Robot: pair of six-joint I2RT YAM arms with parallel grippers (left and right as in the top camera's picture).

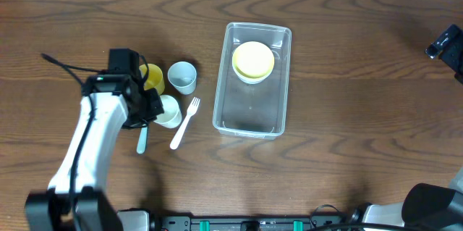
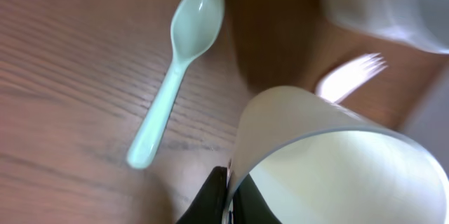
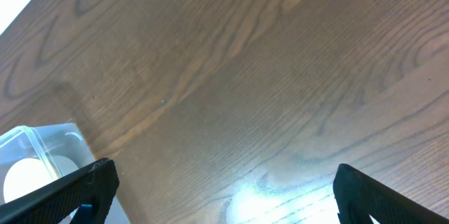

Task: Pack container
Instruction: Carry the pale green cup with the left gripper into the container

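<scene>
The cup goes up over the container's fork side with my left gripper next, then down to be released on the floor beside the yellow bowl, because that spot is empty.
The clear rectangular container (image 1: 252,79) lies at mid-table with a yellow bowl (image 1: 253,61) inside its far end; its corner shows in the right wrist view (image 3: 42,154). My left gripper (image 1: 150,111) is shut on the rim of a white cup (image 1: 168,111), with the rim pinched between the fingers (image 2: 228,196) in the left wrist view, where the cup (image 2: 330,161) fills the lower right. My right gripper (image 3: 224,196) is open and empty over bare table at the far right.
A yellow cup (image 1: 152,77) and a blue-grey cup (image 1: 182,77) stand left of the container. A white fork (image 1: 184,122) and a pale green spoon (image 1: 142,140) lie on the table near the white cup. The spoon (image 2: 175,69) shows in the left wrist view.
</scene>
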